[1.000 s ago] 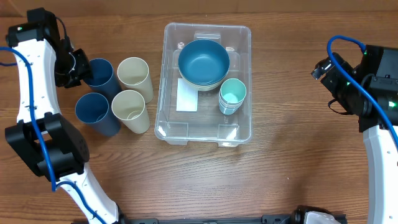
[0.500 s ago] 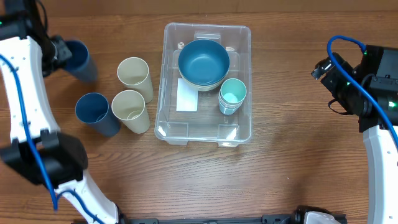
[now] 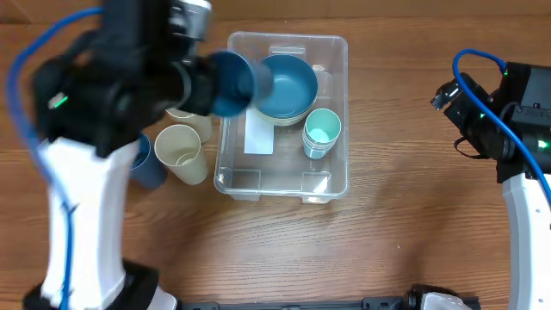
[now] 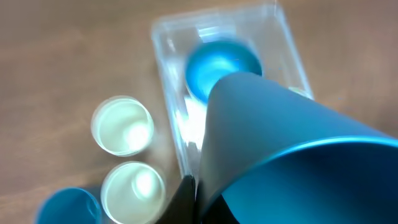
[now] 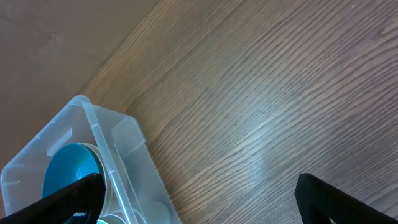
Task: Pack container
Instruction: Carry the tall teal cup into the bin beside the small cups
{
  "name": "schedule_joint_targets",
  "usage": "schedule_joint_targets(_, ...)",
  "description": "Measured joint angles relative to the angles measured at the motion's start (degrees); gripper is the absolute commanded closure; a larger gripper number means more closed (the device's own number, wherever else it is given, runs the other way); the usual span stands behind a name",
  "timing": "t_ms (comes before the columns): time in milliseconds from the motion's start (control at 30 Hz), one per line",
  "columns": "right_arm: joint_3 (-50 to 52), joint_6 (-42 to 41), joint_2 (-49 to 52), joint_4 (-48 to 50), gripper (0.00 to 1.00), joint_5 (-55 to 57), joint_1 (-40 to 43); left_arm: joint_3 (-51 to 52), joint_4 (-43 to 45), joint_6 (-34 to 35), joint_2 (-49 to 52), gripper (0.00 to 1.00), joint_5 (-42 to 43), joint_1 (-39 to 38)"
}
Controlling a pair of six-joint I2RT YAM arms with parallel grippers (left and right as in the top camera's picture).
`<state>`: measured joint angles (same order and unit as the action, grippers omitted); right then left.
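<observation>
Next, my left gripper moves across and down to free the cup, as the gap beside the teal cups lies below, to its right in the overhead view.
The clear container (image 3: 331,181) sits mid-table with a white label (image 3: 258,136) on its base. It holds a dark blue bowl (image 3: 291,86) and stacked teal cups (image 3: 323,131). My left gripper (image 3: 196,88) is shut on a dark blue cup (image 3: 232,83), held high and tipped sideways over the container's left rim. In the left wrist view the cup (image 4: 292,143) fills the lower right of the frame, with the container (image 4: 163,56) below. My right gripper (image 5: 205,205) is open and empty above bare table, right of the container (image 5: 118,143).
Two cream cups (image 3: 181,153) (image 3: 191,123) and another dark blue cup (image 3: 146,165) stand left of the container, partly hidden by my left arm. They also show in the left wrist view (image 4: 122,124). My right arm (image 3: 491,125) is at the right edge.
My left arm lifted the dark blue cup from the table's far left and carried it right and up, to above the container's left rim. The right arm has not moved.
</observation>
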<state>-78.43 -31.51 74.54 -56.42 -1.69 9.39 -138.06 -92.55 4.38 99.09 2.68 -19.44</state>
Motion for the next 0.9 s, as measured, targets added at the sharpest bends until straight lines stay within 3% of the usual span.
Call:
schedule_joint_targets(333, 0.00, 0.02, 0.00, 0.00, 0.00, 0.00, 0.00, 0.87, -3.48, -0.35, 15.41, 0.96, -0.02, -8.00)
schedule_joint_targets(700, 0.00, -0.02, 0.00, 0.02, 0.00, 0.02, 0.00, 0.90, 2.05, -0.31, 31.15, 0.96, -2.51, -8.33)
schedule_joint_targets(767, 0.00, 0.00, 0.00, 0.02, 0.00, 0.02, 0.00, 0.90, 2.25, -0.33, 31.47, 0.85, -2.49, -8.33)
schedule_joint_targets(800, 0.00, -0.02, 0.00, 0.00, 0.00, 0.02, 0.00, 0.90, 2.34, -0.35, 31.54, 0.76, -2.51, -8.35)
schedule_joint_targets(833, 0.00, 0.02, 0.00, 0.00, 0.00, 0.02, 0.00, 0.90, 2.36, -0.28, 31.54, 0.57, -2.54, -8.33)
schedule_joint_targets(900, 0.00, 0.02, 0.00, 0.00, 0.00, 0.02, 0.00, 0.90, 1.84, -0.09, 31.54, 0.45, -2.71, -8.33)
